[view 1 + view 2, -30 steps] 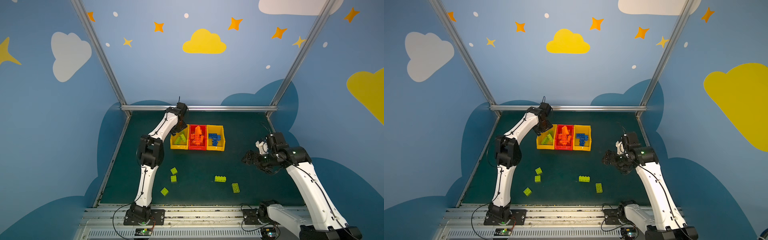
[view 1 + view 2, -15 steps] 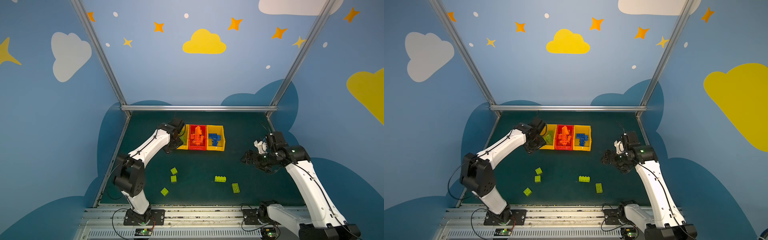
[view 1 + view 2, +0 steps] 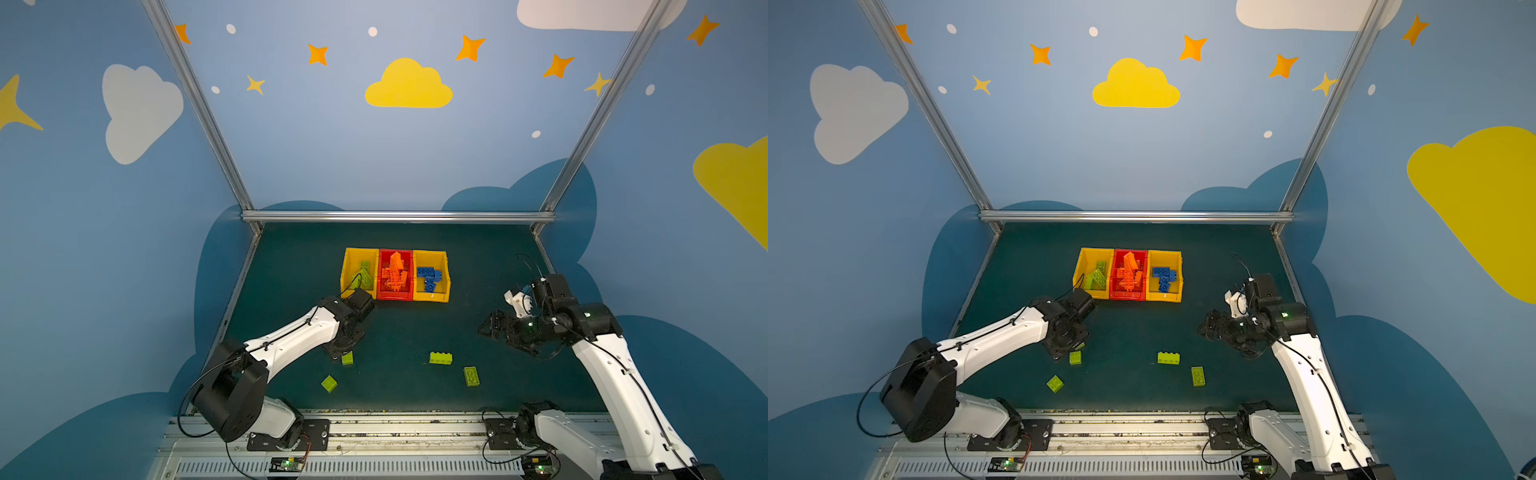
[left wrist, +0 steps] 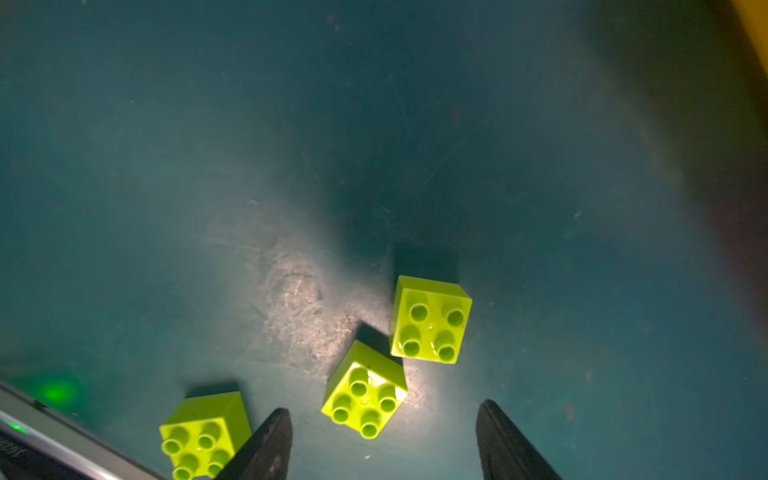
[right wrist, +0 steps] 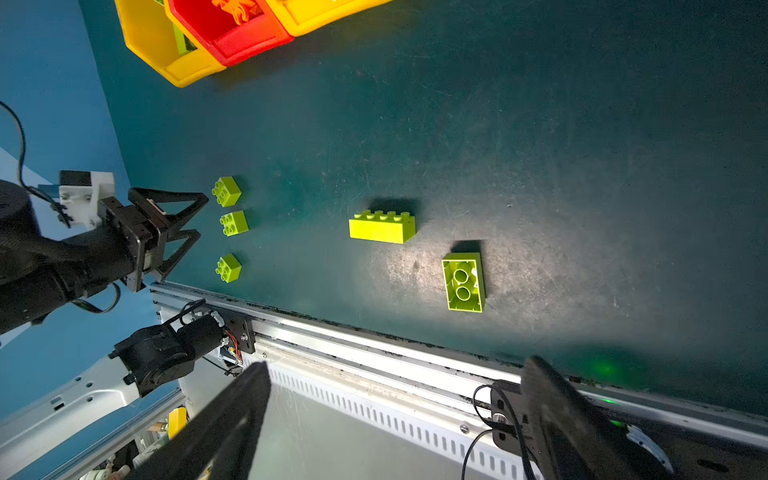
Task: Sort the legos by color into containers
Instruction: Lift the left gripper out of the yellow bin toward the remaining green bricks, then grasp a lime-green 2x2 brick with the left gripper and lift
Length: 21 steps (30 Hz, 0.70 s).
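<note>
My left gripper should next move down and outward past the middle square lime lego, so that its fingers go on both sides of the farthest square lime lego (image 3: 1081, 345) (image 4: 430, 321), because that one is ahead of its open fingers.
Three containers stand in a row at the back: a yellow bin (image 3: 347, 270) with lime legos, a red bin (image 3: 395, 294) with orange legos and a yellow bin (image 3: 432, 296) with blue legos. Loose lime legos lie on the mat: three square ones (image 4: 365, 389) (image 4: 430, 320) (image 4: 203, 434) and two oblong ones (image 3: 441, 358) (image 3: 471, 376). My left gripper (image 4: 382, 436) hangs low and open over the squares, the middle one just ahead of its fingertips. My right gripper (image 3: 490, 326) is open and empty, raised at the right.
The dark green mat (image 3: 407, 324) is bounded by a metal rail (image 3: 395, 424) at the front and blue walls on the sides. The left gripper (image 5: 183, 220) also shows in the right wrist view, beside the square bricks (image 5: 234, 223).
My left arm has swung from over the left yellow bin back toward the front and down to the square lime bricks. The right arm has barely moved.
</note>
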### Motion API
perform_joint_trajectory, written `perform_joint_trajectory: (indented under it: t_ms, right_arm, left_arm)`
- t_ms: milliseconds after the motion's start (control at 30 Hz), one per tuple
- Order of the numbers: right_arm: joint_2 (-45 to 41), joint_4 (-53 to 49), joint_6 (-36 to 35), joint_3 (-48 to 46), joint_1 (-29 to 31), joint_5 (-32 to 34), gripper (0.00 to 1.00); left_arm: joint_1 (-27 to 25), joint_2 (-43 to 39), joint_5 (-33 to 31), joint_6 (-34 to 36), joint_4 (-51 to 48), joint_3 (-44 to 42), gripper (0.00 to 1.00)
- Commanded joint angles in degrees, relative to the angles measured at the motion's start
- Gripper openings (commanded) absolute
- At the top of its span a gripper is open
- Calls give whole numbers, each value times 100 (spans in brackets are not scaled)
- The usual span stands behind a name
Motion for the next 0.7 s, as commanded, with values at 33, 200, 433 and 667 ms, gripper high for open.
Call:
perform_joint_trajectory:
  t_ms: [33,200,433,667]
  right_arm:
    - [-225,-287,9,42,-16,67,92]
    - [-320,-399,45,86,-17,145,92]
    - [-343,-499,81,122,-23,239,92]
    - [-215,-428,148,127,-17,222,92]
  left_arm:
    - [21,425,-255,-16,75,187,68]
    - [73,995,-172,246,214,460,66]
    - [315,1256,-50,490,486,321,58]
    - [494,1297,105,678,660,146,34]
